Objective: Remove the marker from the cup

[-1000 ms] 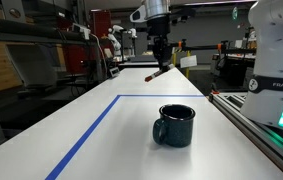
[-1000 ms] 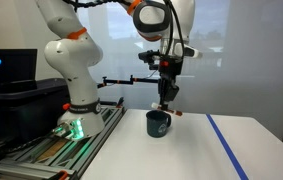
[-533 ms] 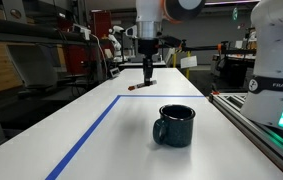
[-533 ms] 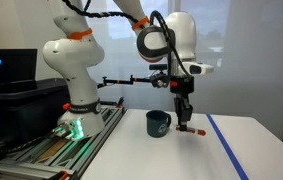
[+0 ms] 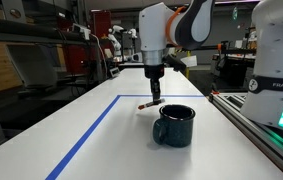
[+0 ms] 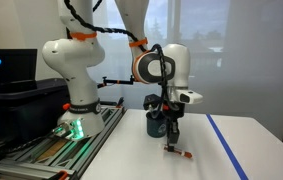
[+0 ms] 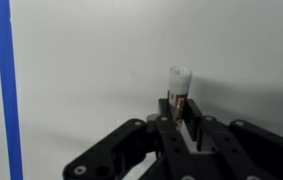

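The gripper will next let go of the marker over the bare tabletop beside the mug, just below it, as the marker is already clear of the mug.
The dark teal mug [image 5: 175, 125] stands upright on the white table, handle toward the camera, with a dark inside. It also shows partly behind the arm in an exterior view [image 6: 156, 124]. My gripper [image 5: 155, 97] is down close to the table just beyond the mug, shut on the marker [image 5: 145, 101]. In an exterior view the gripper [image 6: 171, 146] holds the marker [image 6: 179, 154] near the table surface, to the side of the mug. In the wrist view the marker [image 7: 179, 84] sticks out between my fingers [image 7: 179, 108], its pale end forward.
A blue tape line [image 5: 89, 132] marks a rectangle on the table; it also shows in an exterior view [image 6: 224, 146] and in the wrist view [image 7: 3, 90]. The robot base [image 6: 73, 95] and its rail [image 5: 253, 128] flank the table. Lab clutter stands behind.
My gripper, holding the marker, has come down close to the table beside the mug. The mug has not moved.
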